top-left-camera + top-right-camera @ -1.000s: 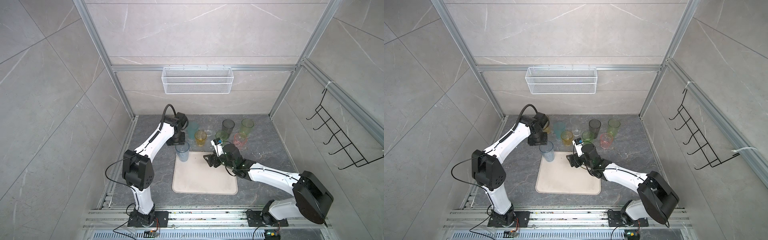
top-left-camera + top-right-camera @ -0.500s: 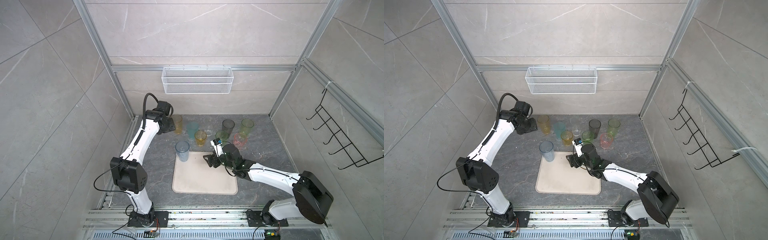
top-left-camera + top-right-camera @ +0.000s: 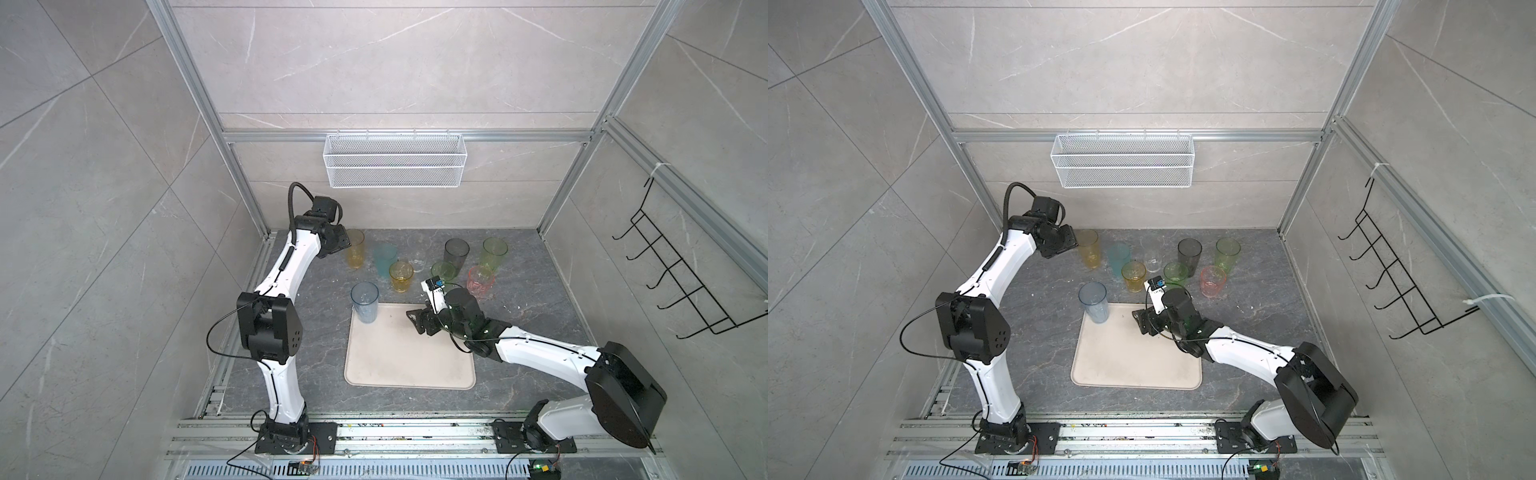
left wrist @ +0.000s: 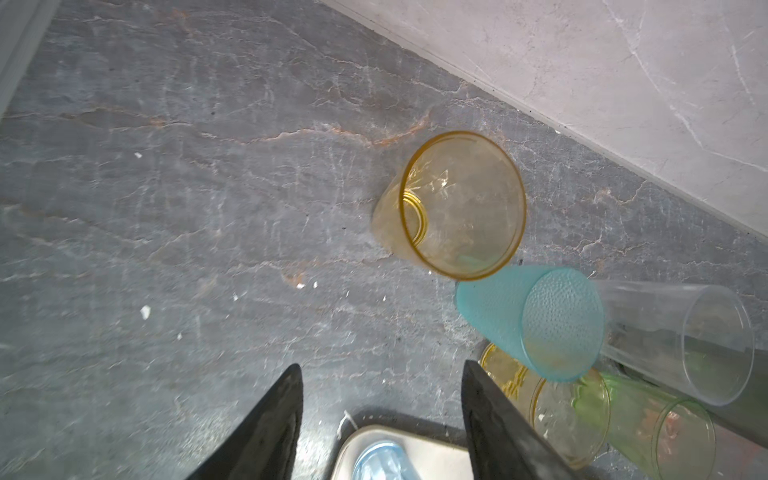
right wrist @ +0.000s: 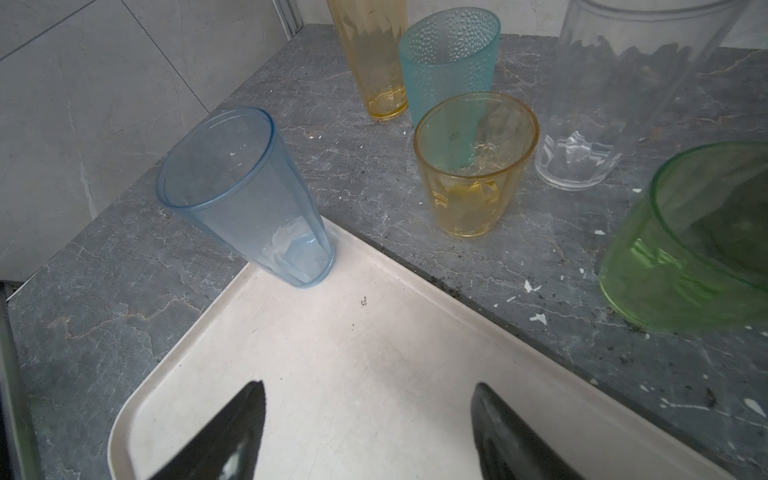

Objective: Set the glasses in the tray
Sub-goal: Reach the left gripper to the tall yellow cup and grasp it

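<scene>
My left gripper moves down and reaches outward onto the near rim of the tall amber glass [image 3: 353, 243] [image 4: 416, 251] next, since the glass stands below and outward of its open fingers.
The cream tray [image 3: 409, 353] [image 3: 1136, 357] lies at the middle of the floor. A tall blue glass [image 3: 365, 307] [image 5: 249, 199] stands upright in its far left corner. Several glasses stand behind the tray: tall amber [image 3: 356, 249] [image 4: 461, 203], teal [image 3: 384, 259], short amber [image 3: 401, 276], clear [image 3: 417, 253], short green [image 3: 442, 272], grey [image 3: 456, 251], tall green [image 3: 494, 253] and pink [image 3: 480, 280]. My left gripper [image 3: 344, 245] [image 4: 382, 365] hangs open and empty just left of the tall amber glass. My right gripper [image 3: 415, 324] [image 5: 369, 385] is open and empty low over the tray's far edge.
A white wire basket [image 3: 395, 170] hangs on the back wall and a black hook rack [image 3: 673, 282] on the right wall. Tiled walls and metal frame posts close in the floor on three sides. White crumbs speckle the grey stone floor.
My left arm has swung back and to the left, away from the blue glass, to the tall amber one, its jaws a little wider. The right arm has not moved.
</scene>
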You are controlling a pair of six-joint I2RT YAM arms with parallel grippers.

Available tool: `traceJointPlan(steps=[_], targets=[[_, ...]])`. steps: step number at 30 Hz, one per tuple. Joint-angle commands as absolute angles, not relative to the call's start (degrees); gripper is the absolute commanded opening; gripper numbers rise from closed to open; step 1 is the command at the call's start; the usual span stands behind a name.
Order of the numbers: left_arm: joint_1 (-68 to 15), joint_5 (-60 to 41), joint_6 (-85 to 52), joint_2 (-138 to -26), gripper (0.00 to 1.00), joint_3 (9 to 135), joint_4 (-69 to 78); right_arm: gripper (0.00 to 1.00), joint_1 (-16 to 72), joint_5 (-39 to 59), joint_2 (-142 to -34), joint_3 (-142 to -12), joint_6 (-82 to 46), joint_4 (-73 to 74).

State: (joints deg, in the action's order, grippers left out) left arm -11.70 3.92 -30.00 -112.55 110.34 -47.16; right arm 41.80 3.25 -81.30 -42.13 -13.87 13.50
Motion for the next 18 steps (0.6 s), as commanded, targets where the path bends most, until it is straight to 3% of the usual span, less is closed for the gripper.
traceJointPlan(steps=[1,18], targets=[[-11.3,2.1,-30.7,-114.9,0.62,115.0,-45.2,0.79,42.4,2.6,-81.6,-43.6,-13.4,12.9],[-11.3,4.5,-30.5,-124.3,0.62,124.6,-47.1,0.79,42.7,2.8,-81.9,-44.0,-13.4,12.6]])
